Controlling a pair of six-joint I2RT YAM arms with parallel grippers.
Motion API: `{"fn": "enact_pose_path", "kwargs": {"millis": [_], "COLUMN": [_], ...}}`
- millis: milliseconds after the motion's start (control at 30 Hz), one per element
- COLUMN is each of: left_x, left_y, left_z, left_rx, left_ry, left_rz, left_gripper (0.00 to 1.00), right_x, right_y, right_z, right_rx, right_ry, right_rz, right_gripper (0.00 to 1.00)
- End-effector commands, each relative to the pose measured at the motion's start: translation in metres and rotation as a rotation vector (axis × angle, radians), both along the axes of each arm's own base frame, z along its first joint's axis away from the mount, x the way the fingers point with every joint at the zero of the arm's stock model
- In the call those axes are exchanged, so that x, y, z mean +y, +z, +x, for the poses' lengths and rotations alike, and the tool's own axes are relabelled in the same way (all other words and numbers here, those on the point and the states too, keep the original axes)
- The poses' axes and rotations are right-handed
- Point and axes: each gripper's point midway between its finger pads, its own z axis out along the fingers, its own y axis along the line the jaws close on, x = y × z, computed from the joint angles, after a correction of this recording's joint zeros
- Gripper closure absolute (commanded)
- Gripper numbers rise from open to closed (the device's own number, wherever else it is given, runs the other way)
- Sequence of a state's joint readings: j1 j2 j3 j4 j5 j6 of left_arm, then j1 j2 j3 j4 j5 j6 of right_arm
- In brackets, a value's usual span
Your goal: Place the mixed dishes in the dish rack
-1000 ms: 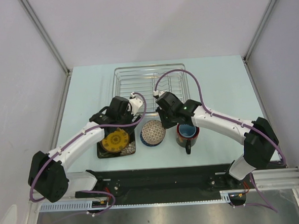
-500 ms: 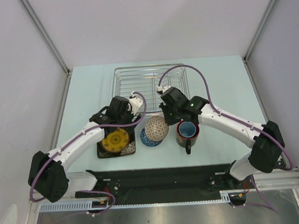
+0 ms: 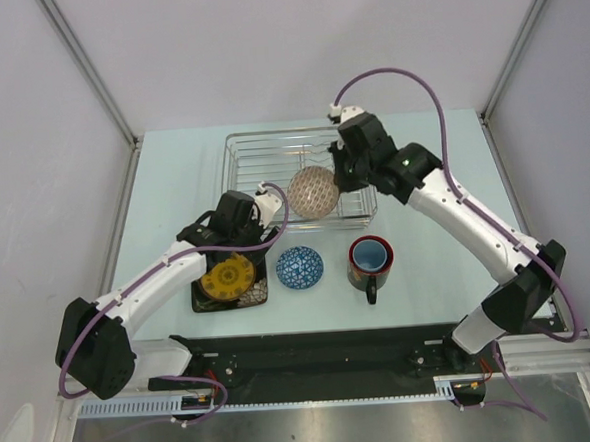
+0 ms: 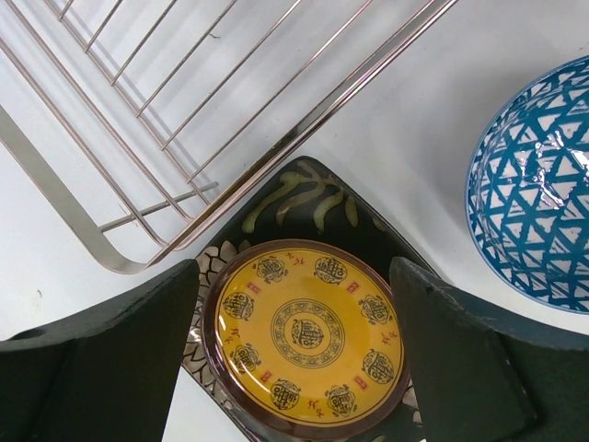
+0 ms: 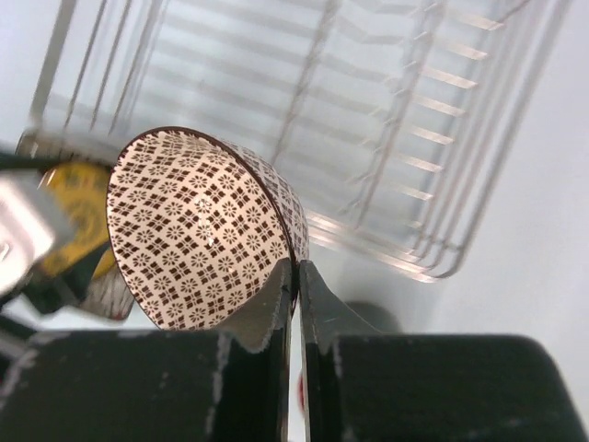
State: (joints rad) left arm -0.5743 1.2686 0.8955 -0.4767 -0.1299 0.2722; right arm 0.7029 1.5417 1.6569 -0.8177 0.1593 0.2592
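Observation:
The right gripper moves outward and down with a turn into the rack's end wires beyond the mug next, since they stand empty, and releases the bowl.
My right gripper (image 3: 337,181) (image 5: 296,276) is shut on the rim of the brown-speckled bowl (image 3: 311,191) (image 5: 198,230). It holds the bowl tilted in the air over the near edge of the silver wire dish rack (image 3: 261,158) (image 5: 368,110). The blue bowl (image 3: 300,267) (image 4: 538,212) and the dark mug (image 3: 369,260) stand on the table in front of the rack. My left gripper (image 3: 242,246) (image 4: 294,350) hangs open above the round yellow plate (image 3: 227,278) (image 4: 308,336). That plate lies on the square black floral plate (image 3: 205,302) (image 4: 304,189).
The rack's near-left corner (image 4: 138,120) lies close behind the black plate. The mug's handle (image 3: 371,292) points toward the near edge. White walls stand around the pale table (image 3: 172,178).
My right arm lifted the brown-speckled bowl off the blue bowl and carried it back and up to the rack's near edge. The left arm stayed still.

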Motion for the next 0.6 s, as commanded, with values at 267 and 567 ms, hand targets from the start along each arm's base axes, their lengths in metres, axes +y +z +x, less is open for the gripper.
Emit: {"fn": "enact_pose_path", "kwargs": {"millis": [267, 567], "left_x": [0.006, 0.010], "left_y": [0.009, 0.007], "left_z": [0.006, 0.007], "left_rx": [-0.059, -0.050], "left_ry": [0.013, 0.024], "left_rz": [0.001, 0.013], "left_gripper": [0.11, 0.11], "right_x": [-0.087, -0.087], "right_y": [0.017, 0.010], "right_z": [0.118, 0.145], "right_rx": [-0.182, -0.265], "right_ry": [-0.426, -0.538], "right_rz": [-0.188, -0.449], "right_gripper": [1.00, 1.00]}}
